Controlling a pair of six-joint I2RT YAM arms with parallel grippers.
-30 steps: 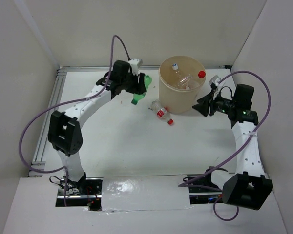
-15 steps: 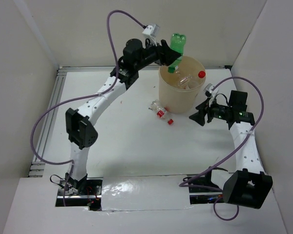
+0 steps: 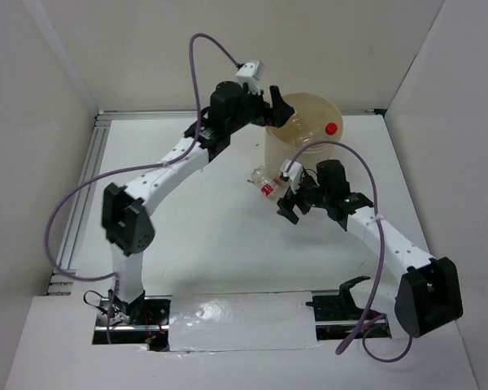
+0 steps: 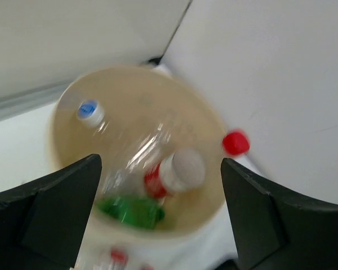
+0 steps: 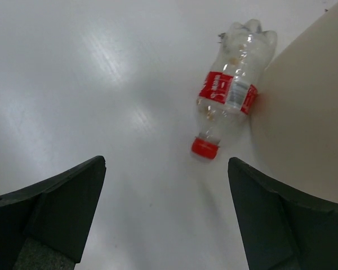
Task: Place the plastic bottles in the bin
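The robot's right gripper should next move down and to the left in the top view, over the bottle's red label (image 3: 269, 188) (image 5: 228, 91), because this bottle is outside the bin.
The tan bin (image 3: 278, 156) stands at the back of the table. In the left wrist view, the bin (image 4: 208, 121) holds a green bottle (image 4: 129, 209), a red-labelled bottle (image 4: 177, 171), clear bottles and a blue cap (image 4: 88, 109). A red cap (image 4: 235, 142) shows at its right rim. My left gripper (image 3: 278, 110) hovers open over the bin, empty (image 4: 160, 163). One red-capped clear bottle (image 3: 265, 184) lies on the table against the bin's wall (image 5: 304, 112). My right gripper (image 3: 289, 208) hangs open just in front of that bottle (image 5: 231, 104), not touching it (image 5: 166, 163).
White walls close the table in at the back and both sides. An aluminium rail (image 3: 80, 195) runs along the left edge. Purple cables (image 3: 73, 203) loop off both arms. A shiny taped strip (image 3: 228, 313) lies between the arm bases.
My left gripper carried the green bottle over the bin, opened, and the bottle now lies inside. My right gripper opened and swung left and down towards the bottle on the table.
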